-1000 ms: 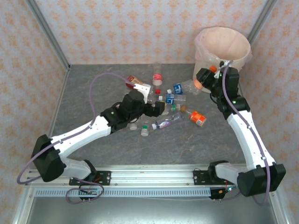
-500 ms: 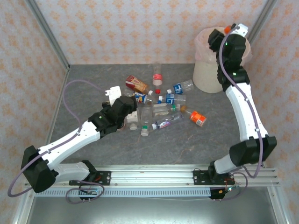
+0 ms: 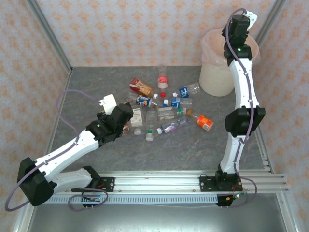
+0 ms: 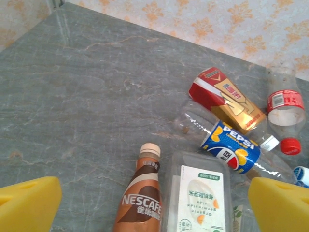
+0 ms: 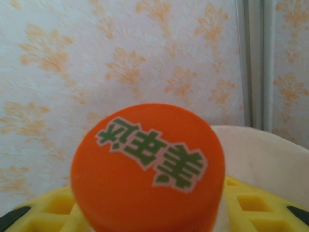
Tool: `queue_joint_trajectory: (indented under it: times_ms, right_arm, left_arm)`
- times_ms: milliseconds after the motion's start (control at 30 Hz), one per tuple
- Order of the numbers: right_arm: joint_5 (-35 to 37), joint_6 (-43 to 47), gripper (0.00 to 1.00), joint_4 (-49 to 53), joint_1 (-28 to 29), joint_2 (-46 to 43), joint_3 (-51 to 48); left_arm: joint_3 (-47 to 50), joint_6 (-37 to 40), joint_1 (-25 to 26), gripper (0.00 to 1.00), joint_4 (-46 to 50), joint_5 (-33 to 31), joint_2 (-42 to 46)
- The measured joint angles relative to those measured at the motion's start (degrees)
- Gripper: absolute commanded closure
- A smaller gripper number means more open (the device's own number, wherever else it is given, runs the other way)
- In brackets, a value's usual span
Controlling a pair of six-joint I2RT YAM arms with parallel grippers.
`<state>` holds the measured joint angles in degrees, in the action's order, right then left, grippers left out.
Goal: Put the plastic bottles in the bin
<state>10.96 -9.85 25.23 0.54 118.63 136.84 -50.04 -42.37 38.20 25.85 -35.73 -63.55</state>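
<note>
The right gripper tilts down toward the bin's opening [image 3: 216, 44] next and releases the orange-capped bottle there, since the bottle is already over the cream bin [image 3: 212, 72].
Several plastic bottles [image 3: 166, 104] lie scattered mid-table. My left gripper [image 3: 126, 114] is open at the pile's left edge. Its yellow fingertips [image 4: 29, 203] stand wide apart, and between them lie a brown Nescafe bottle [image 4: 143, 195] and a clear white-labelled bottle [image 4: 200, 198]. Beyond these are a Pepsi bottle [image 4: 231, 147], a red-and-gold bottle [image 4: 227, 94] and a clear red-capped bottle [image 4: 285, 104]. My right gripper [image 3: 235, 30] is raised over the cream bin [image 3: 212, 72] at the back right. It is shut on an orange-capped bottle [image 5: 147, 169], with the bin's rim [image 5: 263, 154] just behind.
An orange bottle [image 3: 204, 122] lies nearest the right arm, and two blue-labelled bottles [image 3: 183, 91] lie near the bin's foot. Papered walls and metal frame posts [image 3: 48, 34] enclose the table. Bare grey table [image 4: 72, 87] stretches left of the pile.
The right arm has swung up from beside the bin to above its rim, carrying the orange-capped bottle. The left arm has pulled back left and toward me, off the pile's middle.
</note>
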Motion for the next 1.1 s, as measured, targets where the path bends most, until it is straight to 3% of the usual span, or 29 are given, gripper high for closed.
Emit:
queue_joint_trajectory:
  times_ms: [233, 433, 500, 600, 833, 1100]
  right_arm:
    - [-1.2, -2.12, 0.57, 11.37, -1.51, 2.08, 2.89]
    - [-5.27, -2.73, 0.3, 15.21, -1.7, 3.45, 3.04]
    - [-6.1, -2.82, 0.14, 16.17, -1.68, 3.74, 3.04]
    - [-6.01, -2.99, 0.03, 16.96, -1.7, 3.67, 3.21]
    - [-4.96, -2.71, 0.01, 17.68, -1.7, -0.17, 1.05]
    - [-10.8, -2.25, 0.01, 14.32, -1.7, -20.22, -17.77]
  left_arm:
    - [1.99, -2.73, -1.68, 0.0, 1.22, -0.74, 0.46]
    - [2.86, -4.46, -4.15, 0.0, 1.95, 0.13, 0.44]
    - [2.97, -4.57, -5.01, 0.0, 2.01, 1.05, 0.39]
    - [3.8, -4.2, -5.79, 0.0, 1.73, 2.91, 0.39]
    - [6.14, -2.45, -7.69, 0.0, 0.76, 8.59, 0.13]
    - [6.27, 0.74, -10.16, 0.0, -0.15, 17.42, -3.21]
